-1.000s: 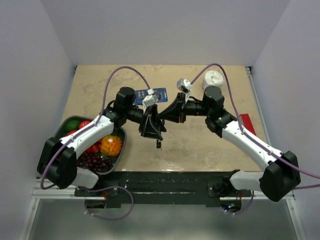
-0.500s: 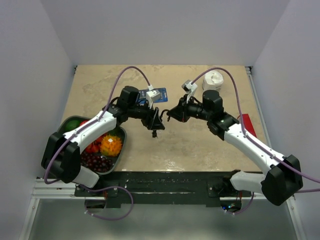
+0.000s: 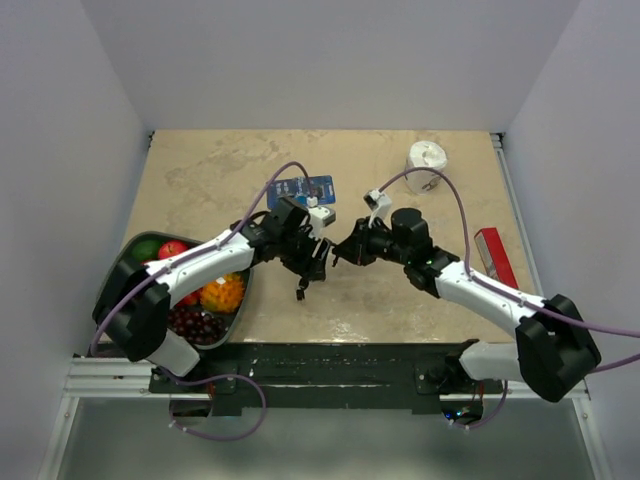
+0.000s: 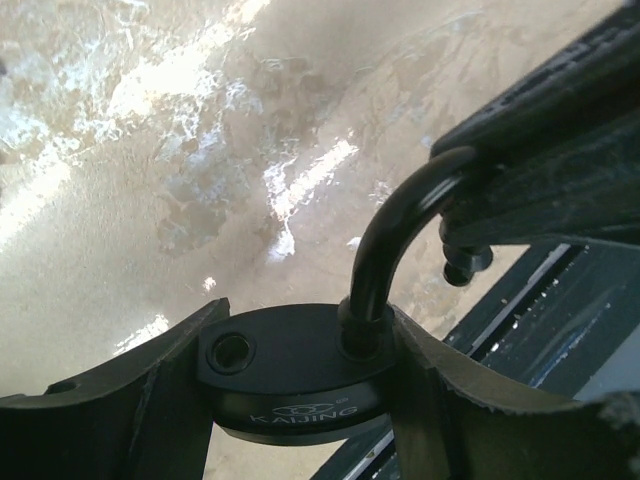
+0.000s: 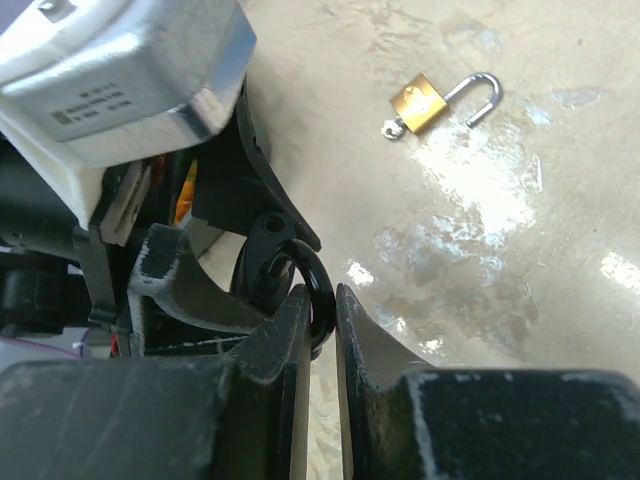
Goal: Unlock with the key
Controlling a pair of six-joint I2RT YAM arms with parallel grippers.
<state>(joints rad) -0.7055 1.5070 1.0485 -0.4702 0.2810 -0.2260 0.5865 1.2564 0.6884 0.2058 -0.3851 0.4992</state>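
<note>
One hole is empty, so my right gripper should next lower and release the shackle on the bare tabletop beside the small brass padlock below the gripper.
My left gripper is shut on the body of the black padlock, gripping it by its two sides. The padlock's black shackle stands in one hole only; the other hole is empty. My right gripper is shut on that shackle, fingers pinching its curved top. The two grippers meet at mid-table, left of my right gripper. The key shows only as a small dark bunch hanging under the padlock in the top view. It is hidden in both wrist views.
A small brass padlock with an open shackle lies on the table beyond my right gripper. A tray of fruit stands at the near left. A blue card, a white roll and a red box lie further out.
Both grippers have moved together toward the near edge and lower over the table, still joined at the padlock. The hanging key bunch moved with them.
</note>
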